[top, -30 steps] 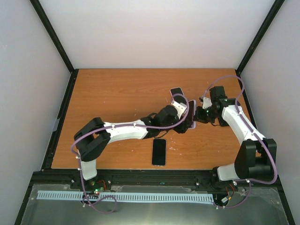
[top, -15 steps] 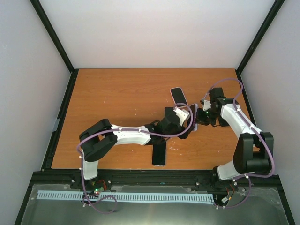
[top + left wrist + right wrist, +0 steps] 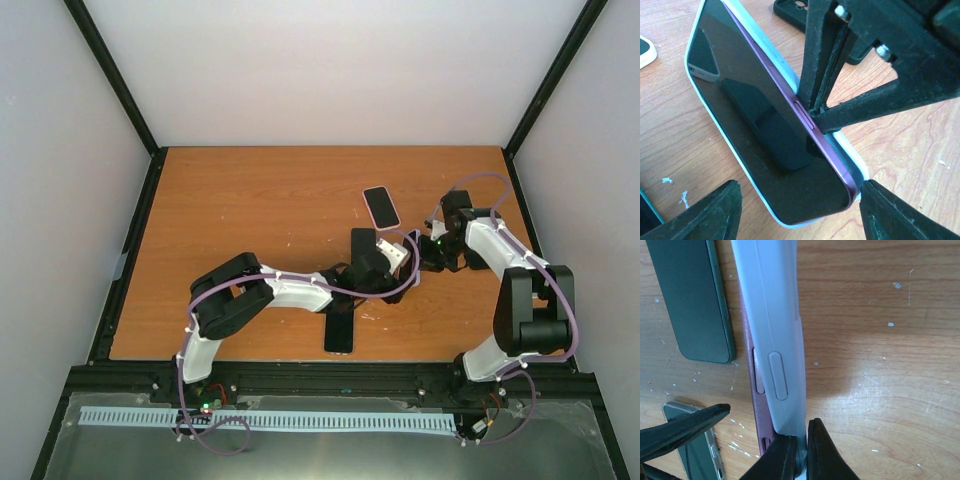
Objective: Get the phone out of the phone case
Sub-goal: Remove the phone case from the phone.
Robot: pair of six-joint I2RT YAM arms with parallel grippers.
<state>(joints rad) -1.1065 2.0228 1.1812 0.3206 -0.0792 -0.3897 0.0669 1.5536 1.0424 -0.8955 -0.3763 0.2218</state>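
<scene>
My right gripper lowers the pale blue case [image 3: 852, 156] onto the bare tabletop next and releases it there, since that clear wood lies below the gripper.
A purple phone [image 3: 765, 125] with a dark screen sits tilted in a pale blue case [image 3: 852, 156], its right long edge lifted out of the case. My right gripper [image 3: 801, 432] is shut on the case's edge [image 3: 770, 315], with the purple phone [image 3: 752, 405] beside it. My left gripper [image 3: 800, 212] is open, and its fingers [image 3: 705, 210] straddle the phone's near end without pinching it. In the top view the left gripper [image 3: 385, 262] and right gripper [image 3: 418, 255] meet mid-table, and the phone is mostly hidden between them.
A white-cased phone [image 3: 381, 207] lies behind the grippers. A black phone [image 3: 339, 325] lies near the front edge under the left arm. A dark green phone [image 3: 690, 300] and a clear-cased phone [image 3: 695, 455] lie left of the held case. The walls stand close on the right.
The left arm has folded in toward the right gripper. Both grippers and the phone have shifted slightly nearer, so the white-cased phone behind now shows in full.
</scene>
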